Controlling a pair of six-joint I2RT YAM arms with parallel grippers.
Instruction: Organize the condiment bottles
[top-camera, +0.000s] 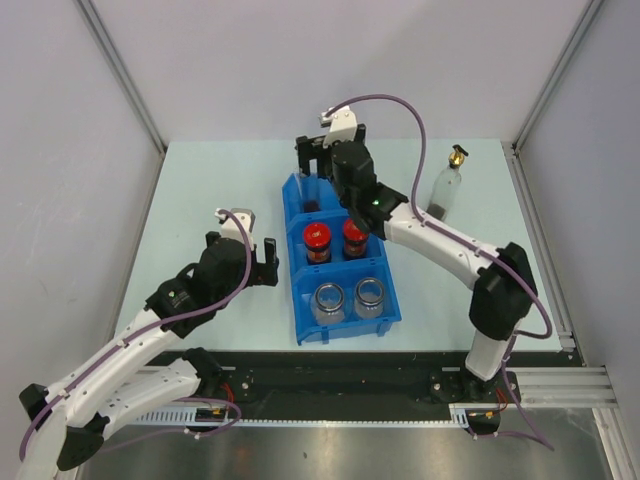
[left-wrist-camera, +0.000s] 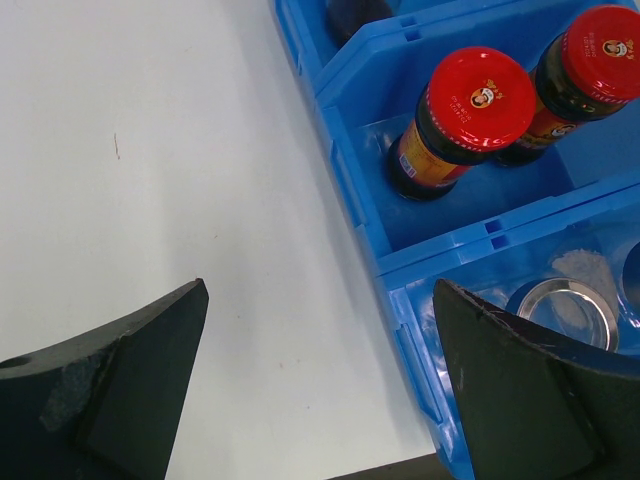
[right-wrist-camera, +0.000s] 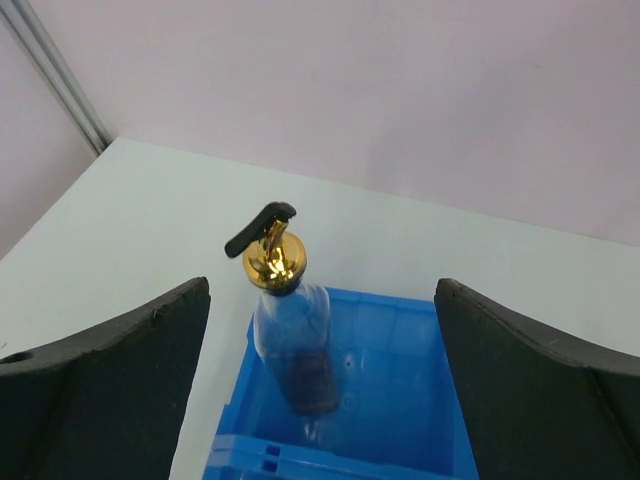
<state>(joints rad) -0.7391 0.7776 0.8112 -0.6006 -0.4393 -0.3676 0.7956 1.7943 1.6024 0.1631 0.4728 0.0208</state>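
Next I will move my right gripper across to close on the second tall bottle's neck, which is to its right in the top view, still outside the bin.
The blue bin holds most of the condiment bottles. Two red-lidded brown jars stand in its middle compartment, also in the left wrist view. Two silver-lidded clear jars fill the near compartment. One tall clear bottle with a gold spout stands at the left of the far compartment. My right gripper hovers open above it, not touching. A second tall bottle stands on the table to the right. My left gripper is open and empty, left of the bin.
The pale table is walled at the back and both sides, with metal rails along its edges. The right half of the bin's far compartment is bare. The arm bases sit on a black rail at the near edge.
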